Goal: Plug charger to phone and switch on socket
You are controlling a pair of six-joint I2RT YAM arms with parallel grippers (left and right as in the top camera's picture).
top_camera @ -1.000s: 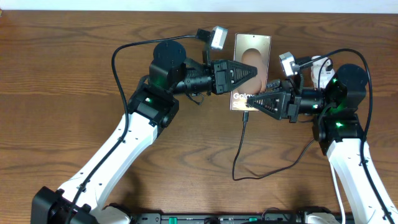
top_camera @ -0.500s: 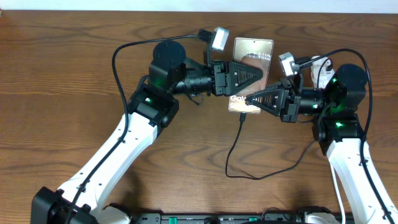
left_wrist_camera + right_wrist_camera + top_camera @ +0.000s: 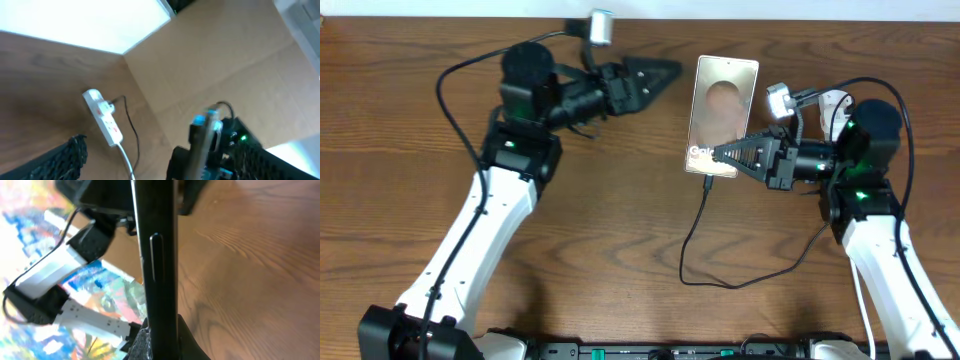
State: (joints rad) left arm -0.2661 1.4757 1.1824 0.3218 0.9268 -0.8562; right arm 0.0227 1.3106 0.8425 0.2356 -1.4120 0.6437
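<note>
The robot's right gripper should move down and to the left in the overhead view and release the phone on the bare tabletop, because the charger is plugged in.
The bronze-grey phone is near the table's back middle. My right gripper is shut on its lower right edge. In the right wrist view the phone shows edge-on as a dark bar clamped between the fingers. The thin black charger meets the phone's bottom edge with its tip and loops forward and right across the table. My left gripper hangs open and empty, well to the phone's left. The white socket with red markings lies on the table, half hidden behind the right arm in the overhead socket view.
The socket's white cord and a thin black cable run along the table beside it. A wall or board rises behind the table's far edge. Bare wooden table lies between the two arms.
My left gripper opened, let go of the phone and drew back to the upper left. The right gripper closed on the phone's lower edge and keeps holding it. The cable's loop shifted slightly.
</note>
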